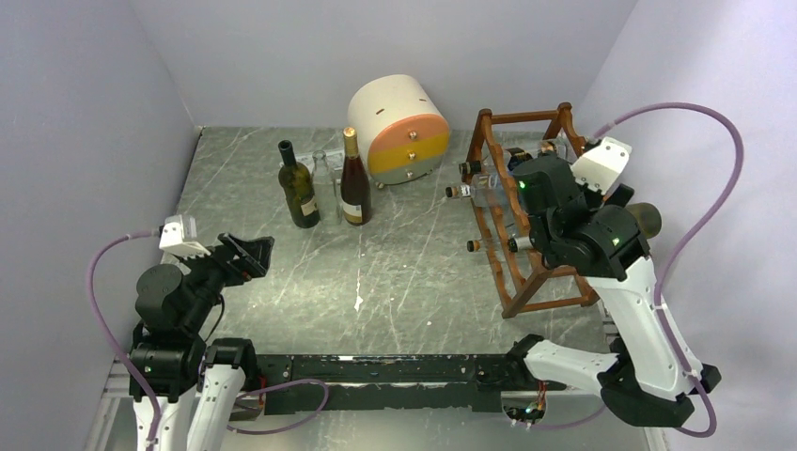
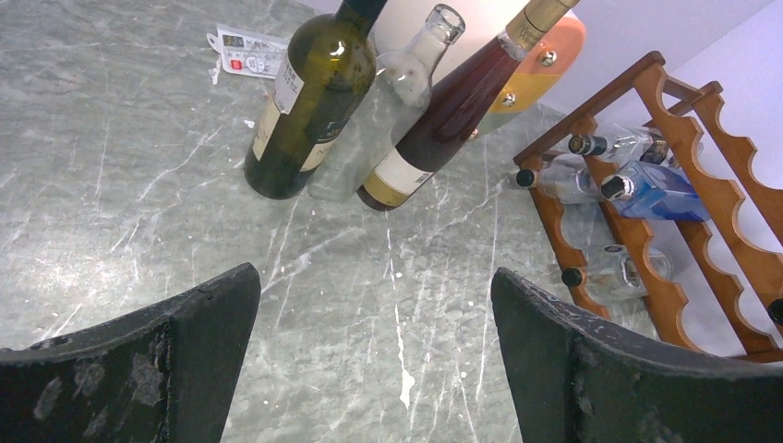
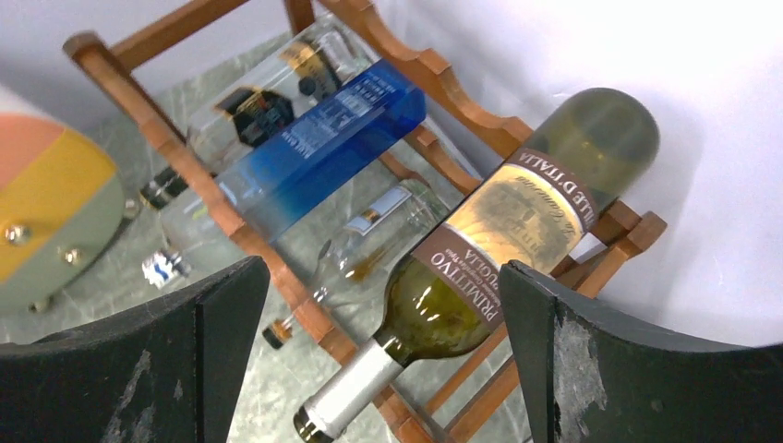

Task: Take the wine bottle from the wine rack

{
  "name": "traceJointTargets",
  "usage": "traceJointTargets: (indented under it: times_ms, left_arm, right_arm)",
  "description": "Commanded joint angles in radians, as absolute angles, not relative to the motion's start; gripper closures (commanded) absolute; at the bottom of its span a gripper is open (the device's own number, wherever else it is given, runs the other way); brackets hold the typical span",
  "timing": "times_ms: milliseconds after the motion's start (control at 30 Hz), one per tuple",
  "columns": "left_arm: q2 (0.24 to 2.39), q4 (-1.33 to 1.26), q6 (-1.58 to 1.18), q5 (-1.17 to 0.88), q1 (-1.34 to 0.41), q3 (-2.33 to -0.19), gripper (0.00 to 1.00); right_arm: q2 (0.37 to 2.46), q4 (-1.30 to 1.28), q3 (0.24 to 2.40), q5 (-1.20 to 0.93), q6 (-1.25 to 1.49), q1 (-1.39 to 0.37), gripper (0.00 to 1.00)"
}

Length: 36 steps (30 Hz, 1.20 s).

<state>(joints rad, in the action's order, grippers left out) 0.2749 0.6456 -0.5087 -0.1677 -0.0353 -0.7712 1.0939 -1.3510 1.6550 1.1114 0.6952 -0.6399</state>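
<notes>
The green wine bottle slants across between my open fingers, so I will turn my right gripper in line with it and bring it down onto the labelled body [image 3: 510, 233] to close.
The reddish-brown wine rack [image 1: 489, 127] stands at the right of the table; it also shows in the left wrist view [image 2: 646, 185] and the right wrist view [image 3: 443, 83]. A green wine bottle [image 3: 517, 231] with a brown "Primitivo" label and a silver foil neck lies across the rack's upper rails, its base [image 1: 645, 218] toward the right wall. My right gripper [image 3: 380, 277] is open and hovers just above the bottle's shoulder, a finger on either side, not touching; it also shows from above [image 1: 538, 199]. My left gripper [image 1: 246, 252] is open and empty over the table at the left [image 2: 374, 277].
A blue bottle [image 3: 323, 148] and clear bottles [image 3: 379, 231] also lie in the rack. A dark green bottle [image 1: 299, 188], a clear bottle [image 1: 326, 178] and a reddish-brown bottle [image 1: 353, 183] stand at the back. A round cream-and-orange drawer box [image 1: 399, 127] stands behind them. Walls close in left and right.
</notes>
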Motion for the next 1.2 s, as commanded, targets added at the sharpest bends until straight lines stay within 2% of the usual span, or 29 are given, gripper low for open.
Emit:
traceJointTargets:
  times_ms: [0,233,400,600,767,1167]
  left_arm:
    - [0.259,0.605,-0.492,-0.198,-0.045,-0.761,0.01]
    - [0.250,0.609,-0.491,-0.199,-0.059,-0.763,0.01]
    - [0.252,0.609,-0.489,-0.200,-0.066,-0.764,0.01]
    - [0.254,0.608,-0.490,-0.198,-0.069,-0.763,0.01]
    - [0.257,0.609,-0.491,-0.199,-0.069,-0.763,0.01]
    - [0.259,0.610,-0.494,-0.193,-0.068,-0.765,0.01]
  right_arm:
    - [1.118,-1.377,1.633,1.234,0.851,-0.594,0.00]
    - [1.135,-1.335,1.549,1.234,0.851,-0.385,0.00]
    - [1.101,-1.185,1.462,1.183,0.754,-0.250,0.00]
    - [1.116,-1.175,1.419,1.105,0.801,-0.112,0.00]
    - [1.100,-1.061,1.366,0.985,0.770,-0.056,0.00]
    - [1.180,-1.147,1.370,0.863,0.997,-0.007,0.00]
